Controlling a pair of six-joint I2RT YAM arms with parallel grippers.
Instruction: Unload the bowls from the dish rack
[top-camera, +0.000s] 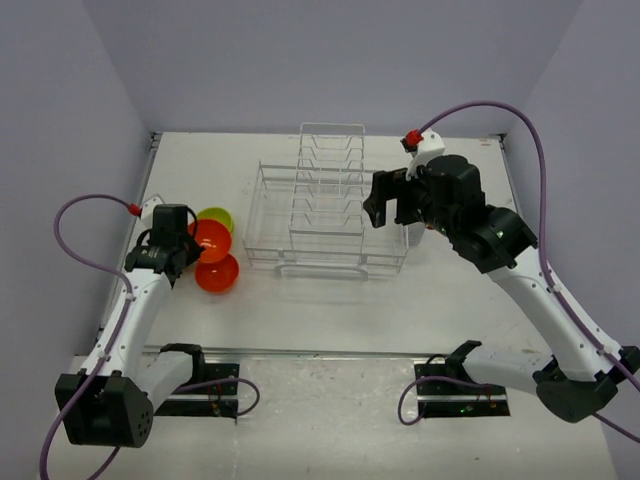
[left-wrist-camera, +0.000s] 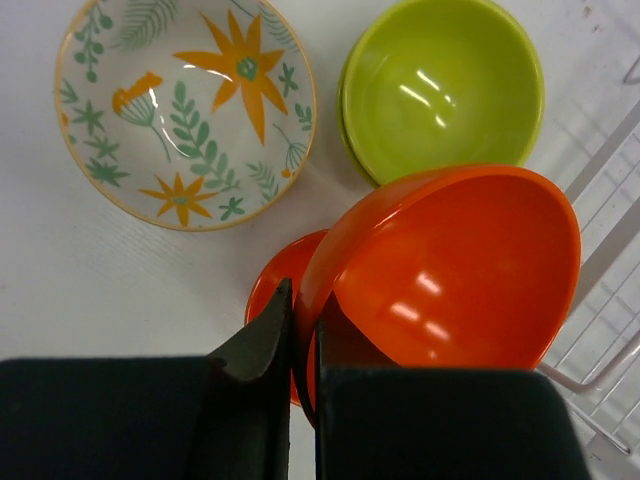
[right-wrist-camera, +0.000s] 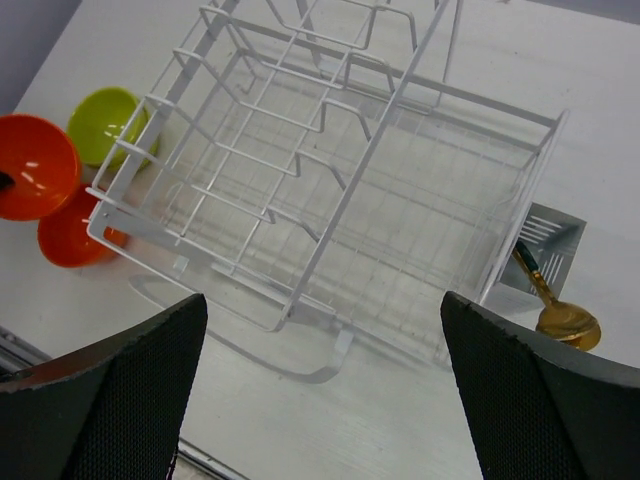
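Next, my left gripper draws back and down, then releases its bowl into the matching orange-red bowl (top-camera: 217, 274) (left-wrist-camera: 278, 278). That matching bowl lies empty below the gripper and nearer my base.
My left gripper (left-wrist-camera: 305, 335) is shut on the rim of an orange-red bowl (left-wrist-camera: 450, 270) and holds it tilted above a second orange-red bowl (left-wrist-camera: 272, 290) on the table. A cream bowl with orange flowers (left-wrist-camera: 185, 110) and a lime-green bowl (left-wrist-camera: 440, 90) sit just beyond. In the top view the left gripper (top-camera: 192, 248) holds its bowl (top-camera: 212, 240) left of the dish rack (top-camera: 325, 264). My right gripper (top-camera: 392, 210) is open and empty above the rack's right end. In the right wrist view (right-wrist-camera: 320, 400) the white wire rack (right-wrist-camera: 372, 150) holds no bowls.
A grey cutlery cup (right-wrist-camera: 545, 245) with a gold spoon (right-wrist-camera: 565, 320) hangs on the rack's right side. The lime-green bowl (top-camera: 216, 218) and the lower orange-red bowl (top-camera: 217, 274) lie close to the rack's left wall. Grey walls enclose the table.
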